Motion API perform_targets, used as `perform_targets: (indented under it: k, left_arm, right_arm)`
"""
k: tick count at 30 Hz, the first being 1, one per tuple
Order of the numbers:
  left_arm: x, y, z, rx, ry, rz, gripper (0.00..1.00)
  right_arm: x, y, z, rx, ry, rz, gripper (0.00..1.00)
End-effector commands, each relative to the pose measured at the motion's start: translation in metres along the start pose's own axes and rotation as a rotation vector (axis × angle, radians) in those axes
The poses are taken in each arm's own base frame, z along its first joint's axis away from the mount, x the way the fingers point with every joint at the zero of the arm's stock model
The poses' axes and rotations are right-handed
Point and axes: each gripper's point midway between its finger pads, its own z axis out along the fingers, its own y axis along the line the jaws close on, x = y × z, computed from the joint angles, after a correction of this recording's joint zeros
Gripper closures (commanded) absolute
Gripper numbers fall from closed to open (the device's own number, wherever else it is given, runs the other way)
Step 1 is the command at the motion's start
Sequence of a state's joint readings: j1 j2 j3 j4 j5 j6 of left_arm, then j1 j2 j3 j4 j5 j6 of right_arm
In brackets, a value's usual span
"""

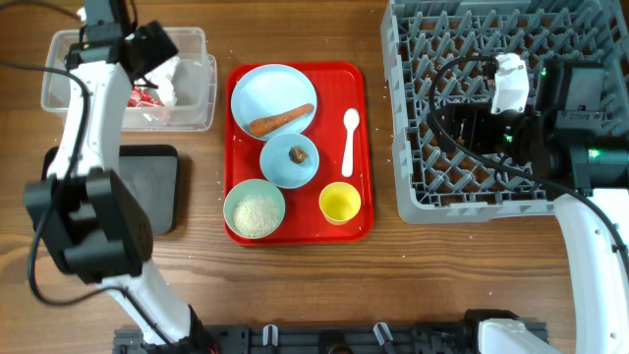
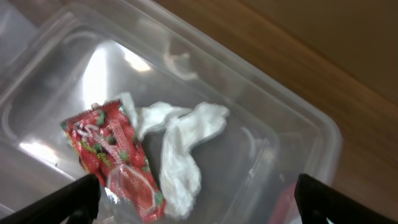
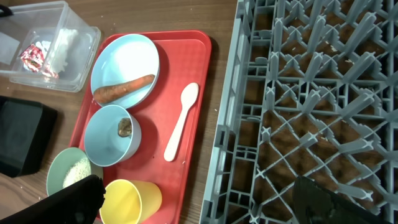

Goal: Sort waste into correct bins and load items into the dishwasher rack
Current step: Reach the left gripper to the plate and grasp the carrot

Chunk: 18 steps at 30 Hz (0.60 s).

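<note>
The orange food piece (image 1: 280, 119) is still on the plate, below my left gripper and to its right in the overhead view. I should move across to it and go down.
My left gripper (image 2: 199, 202) hangs open over the clear tub (image 1: 197, 98); the red-and-white wrapper (image 2: 118, 162) and white tissue (image 2: 180, 143) lie loose inside, below the fingers. My right gripper (image 3: 205, 202) is open and empty above the grey rack's (image 1: 491, 187) left edge. On the red tray (image 1: 364, 147) sit the blue plate (image 1: 265, 93) with the orange food piece (image 1: 280, 119), the blue bowl (image 1: 280, 167) holding a brown scrap (image 1: 296, 154), the green bowl (image 1: 236, 221) of rice (image 1: 255, 209), the yellow cup (image 1: 340, 203) and the white spoon (image 1: 349, 138).
The black tray (image 1: 147, 187) lies on the table just in front of the tub, partly under my left arm. Stray rice grains dot the wood around the red tray. Cables run over the rack near my right arm.
</note>
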<state>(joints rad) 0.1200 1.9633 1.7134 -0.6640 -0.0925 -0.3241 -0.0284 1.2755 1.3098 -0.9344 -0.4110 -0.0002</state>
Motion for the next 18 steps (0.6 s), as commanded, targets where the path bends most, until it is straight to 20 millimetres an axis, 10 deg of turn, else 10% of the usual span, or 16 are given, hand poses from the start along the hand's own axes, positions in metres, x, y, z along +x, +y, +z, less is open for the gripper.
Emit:
perform_targets:
  k: [1,10,18]
  left_arm:
    - [0.012,-0.056,-0.071,0.116,-0.023,0.252,0.00]
    - [0.132,-0.154,-0.074,0.305,0.171,0.867,0.01]
    - [0.185,-0.162,-0.012,0.261,0.280,1.051,0.05]
  right_arm:
    - [-0.006,0.000,-0.002,0.002,-0.017,-0.002,0.00]
    - [-0.004,-0.001,-0.001,0.001,-0.010,0.001,0.00]
    - [-0.003,-0.001,-0.001,0.002,-0.005,0.003,0.00]
